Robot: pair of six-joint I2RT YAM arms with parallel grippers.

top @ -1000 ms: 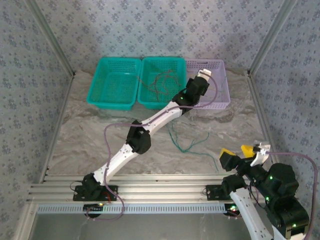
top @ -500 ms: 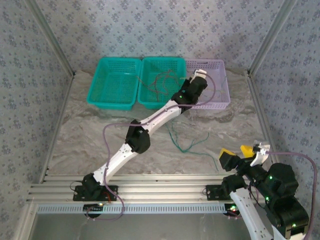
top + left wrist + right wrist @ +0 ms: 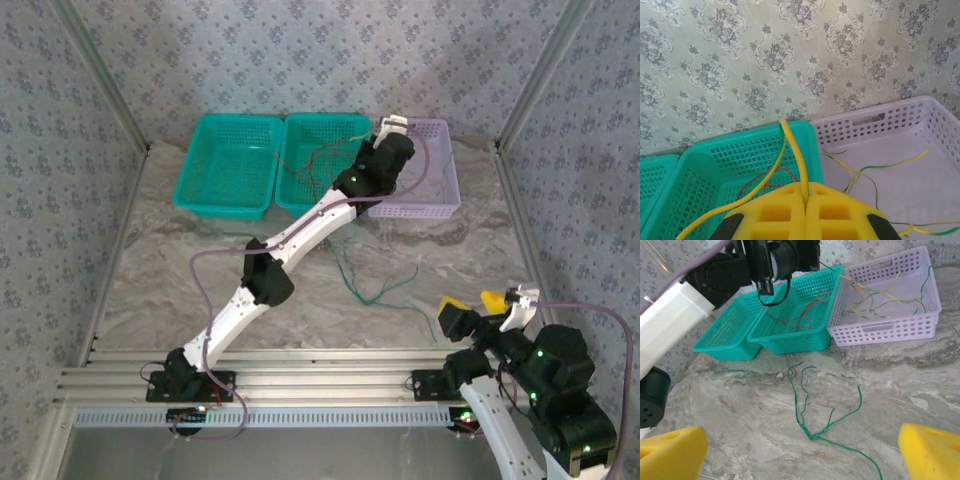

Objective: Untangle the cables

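I need to carry the yellow cable (image 3: 799,160) down into the lilac basket next with my left gripper, then let go of it there with my left gripper.
My left gripper (image 3: 805,194) is shut on a yellow cable (image 3: 799,160) that loops up from its pads and trails down to the left. It hovers over the line between the middle teal basket (image 3: 740,155) and the lilac basket (image 3: 900,120). Red cables (image 3: 754,181) lie in the teal basket, and yellow-green cables (image 3: 852,174) in the lilac one. A knotted bunch of green cables (image 3: 812,436) lies on the table (image 3: 375,285). My right gripper (image 3: 800,455) stands open and empty, high and short of the green bunch, at the near right (image 3: 473,300).
A second teal basket (image 3: 225,118) stands left of the middle one (image 3: 325,117), and the lilac basket (image 3: 440,205) stands right of it, all along the back wall. The left arm (image 3: 300,230) stretches diagonally across the marble table. Metal frame posts rise at the sides.
The left gripper has moved back and slightly left, higher over the basket edges, still shut on the yellow cable. Its elbow swung left. The right arm has not moved.
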